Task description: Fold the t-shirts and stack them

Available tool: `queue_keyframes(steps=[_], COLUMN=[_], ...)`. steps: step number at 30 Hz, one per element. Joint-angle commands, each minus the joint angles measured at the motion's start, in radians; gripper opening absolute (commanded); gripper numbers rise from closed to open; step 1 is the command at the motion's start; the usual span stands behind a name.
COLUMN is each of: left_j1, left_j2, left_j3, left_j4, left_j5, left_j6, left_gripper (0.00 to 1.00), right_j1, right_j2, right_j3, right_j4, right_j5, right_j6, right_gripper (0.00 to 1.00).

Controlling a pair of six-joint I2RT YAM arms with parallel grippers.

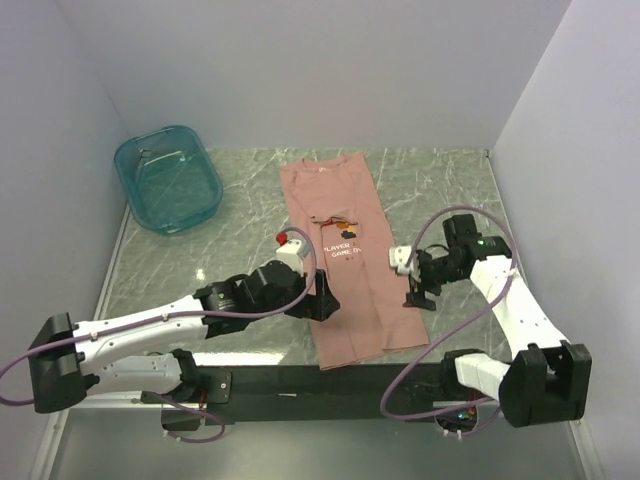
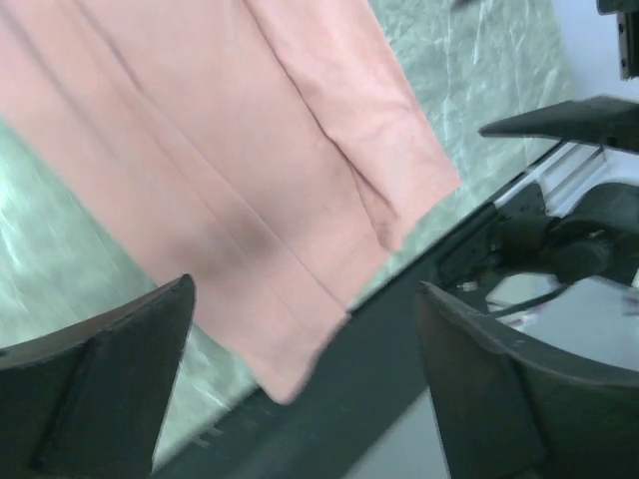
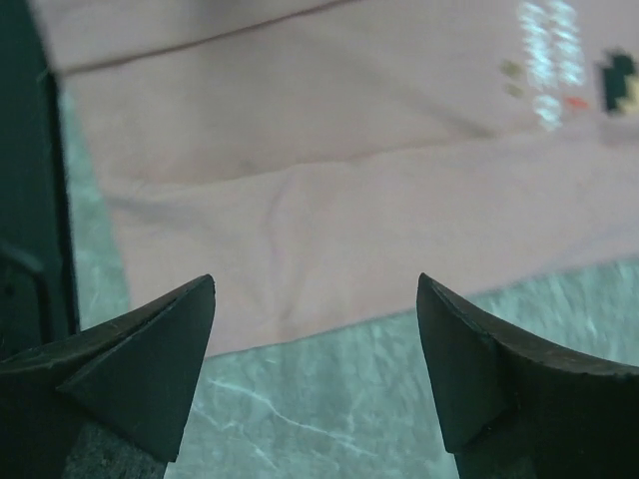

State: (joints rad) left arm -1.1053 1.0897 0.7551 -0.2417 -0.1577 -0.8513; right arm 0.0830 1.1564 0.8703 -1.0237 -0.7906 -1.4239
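The corner of the t-shirt's hem is back by the black bar. My left gripper will pull back next, turn and lower its fingers onto that corner.
The dusty-pink t-shirt (image 1: 348, 265) lies flat as a long strip with its sides folded in, running from the back of the table to the near edge. Its chest graphic (image 1: 343, 222) and white text face up. My left gripper (image 1: 322, 303) hovers at the strip's left edge near the hem, open and empty. In the left wrist view the t-shirt (image 2: 250, 150) lies beyond the open left gripper (image 2: 305, 284). At the strip's right edge, my right gripper (image 1: 418, 297) is open too. The right wrist view shows the t-shirt (image 3: 329, 150) edge just past the open right gripper (image 3: 317, 281).
A translucent teal tub (image 1: 167, 178) stands at the back left of the marbled table (image 1: 240, 240). A black rail (image 1: 330, 378) runs along the near edge, and the shirt's hem corner reaches it. White walls close in the back and both sides.
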Motion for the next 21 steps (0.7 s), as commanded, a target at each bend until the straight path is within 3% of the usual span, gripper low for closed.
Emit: queue_keyframes(steps=[1,3,5,6,9,14,21], left_j1=[0.003,-0.121,-0.239,-0.355,-0.522,-0.608,-0.605], left_j2=[0.028,0.045,0.068,0.082,0.179,0.306,0.346], left_j3=[-0.031,-0.036,-0.068,-0.080,-0.115,-0.128,-0.161], left_j4=[0.130,0.148,0.171,0.206,0.234,0.291,0.398], left_j5=[0.084,0.057,-0.021,-0.090,-0.211,-0.370,-0.416], left_j6=[0.262,0.354,0.409,0.446,0.436,0.414,0.471], left_gripper=[0.93,0.91,0.92,0.92,0.92,0.87,0.84], right_j1=[0.027,0.023,0.023,0.023,0.026,0.026,0.024], right_j2=[0.066,0.075,0.030,-0.022,-0.061,-0.057,-0.055], right_j3=[0.007,0.004,-0.081,-0.112,-0.171,-0.174,-0.195], right_j4=[-0.157,-0.275,-0.257,-0.250,-0.233,-0.230,-0.228], right_j5=[0.011,0.025,0.062,0.085,0.108,0.100,0.082], right_j6=[-0.364,-0.485,-0.535,-0.593,-0.603,-0.544,-0.511], right_gripper=[0.84,0.83,0.82,0.82,0.82,0.78,0.76])
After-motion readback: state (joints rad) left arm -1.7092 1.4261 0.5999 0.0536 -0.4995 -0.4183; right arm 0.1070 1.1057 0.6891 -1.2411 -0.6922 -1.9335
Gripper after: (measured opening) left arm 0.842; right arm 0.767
